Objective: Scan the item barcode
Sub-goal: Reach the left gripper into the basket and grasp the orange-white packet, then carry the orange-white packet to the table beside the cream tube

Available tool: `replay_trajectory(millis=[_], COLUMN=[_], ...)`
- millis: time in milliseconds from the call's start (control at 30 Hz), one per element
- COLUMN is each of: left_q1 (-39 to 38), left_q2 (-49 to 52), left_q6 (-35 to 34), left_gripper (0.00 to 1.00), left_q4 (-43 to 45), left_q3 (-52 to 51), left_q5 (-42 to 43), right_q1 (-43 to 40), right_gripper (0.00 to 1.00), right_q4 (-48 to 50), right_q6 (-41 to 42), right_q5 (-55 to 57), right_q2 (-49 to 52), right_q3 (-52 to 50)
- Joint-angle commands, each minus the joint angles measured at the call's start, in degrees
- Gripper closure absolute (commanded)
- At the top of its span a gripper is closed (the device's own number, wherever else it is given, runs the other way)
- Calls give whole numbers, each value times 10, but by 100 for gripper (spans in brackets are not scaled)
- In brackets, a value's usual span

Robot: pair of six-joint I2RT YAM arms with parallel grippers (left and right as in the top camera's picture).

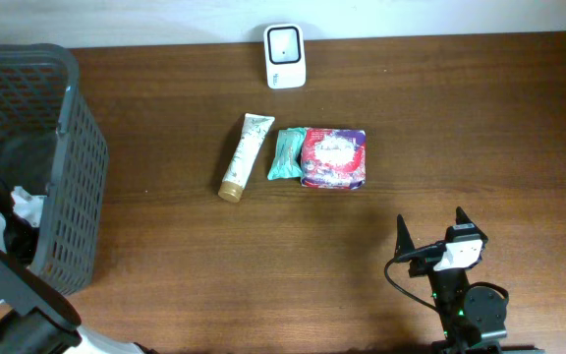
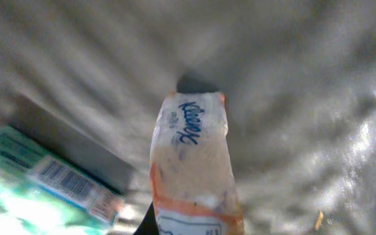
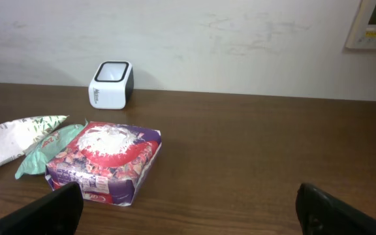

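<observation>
The left gripper needs to rise over the basket's side next, since that side is in the way, and move across to the gap between the cream tube and the green packet [image 1: 285,155], letting go of the tissue pack there.
In the left wrist view a Kleenex tissue pack [image 2: 193,163], pale with orange edges, rises from the bottom of the frame where my left gripper [image 2: 191,230] is shut on its lower end; only a dark sliver of one finger [image 2: 147,226] shows. Beside it lies a green packet [image 2: 25,189] with a barcode label [image 2: 64,177]. The white barcode scanner [image 1: 285,56] stands at the table's far edge. My right gripper [image 1: 430,228] stands open near the front edge, nothing between its fingers [image 3: 57,209].
A dark mesh basket [image 1: 67,167] stands at the left, with my left arm [image 1: 18,305] reaching into it. Mid-table lie a cream tube [image 1: 244,157], a green packet [image 1: 286,153] and a red-purple box [image 1: 333,157].
</observation>
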Motion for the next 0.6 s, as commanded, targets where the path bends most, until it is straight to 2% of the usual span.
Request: replay_trajectory(millis=[0,100,133,167,267,300,333,433,500,567], left_q1=[3,2,2,2,2,0,-11,-71,-133,-217], left_q2=[-5,-28,-49,-66,-112,-144,-162,-185,-185,-175], left_q6=[-113,-321,-381,-426,-579,-676,-707,-712,-712,-712], left_gripper=[100,100,100,100,100,100,100,100,100,100], left_q4=[16,-5,-27,-29,-29,-29,-20,-49,-81,-130], left_q3=[62,215,334,398,490,514,514,514,513,511], left_q5=[28,96,145,184,315,423,471,511,490,402], right_q1=[-4,-4,-4,-4,-4,-4,-4,-4,-4,-4], right_gripper=[1,1,1,1,1,1,1,1,1,1], right_q4=[-2,-2,-2,-2,-2,-2,-2,-2,-2,-2], right_q6=[0,0,0,0,0,0,0,0,0,0], right_q5=[1,1,1,1,1,1,1,1,1,1], right_q2=[-3,-3,-3,-3,-3,-3,-3,-3,-3,-3], right_q3=[-5,-5,-5,-5,-5,-5,-5,-5,-5,-5])
